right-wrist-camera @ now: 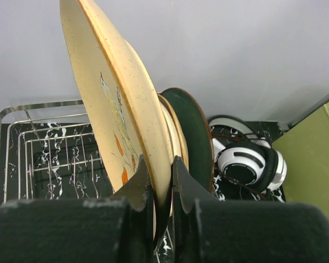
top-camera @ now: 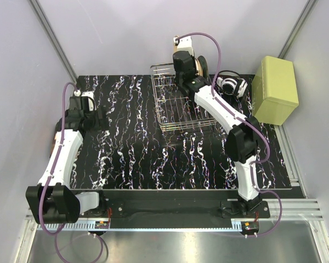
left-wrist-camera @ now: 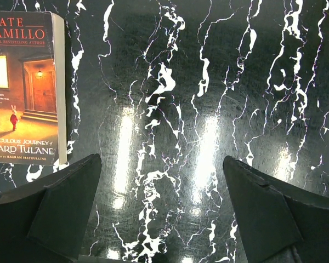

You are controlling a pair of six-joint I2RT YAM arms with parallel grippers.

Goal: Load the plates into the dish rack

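Observation:
The tan plate in my right gripper still hangs higher than the plates standing behind it, so my right gripper will lower it among the rack's wires beside those plates.
My right gripper is shut on the lower rim of a tan plate with a leafy twig motif and holds it upright on edge. Close behind it stand another tan plate and the dark teal plate, also on edge. In the top view this gripper and the plates are at the far right end of the silver wire dish rack. The rack's wires show left of the held plate. My left gripper is open and empty over bare table at the left.
White and black headphones lie just right of the plates, also seen from above. A pale green box stands at the far right. A paperback book lies on the black marbled table ahead-left of my left gripper.

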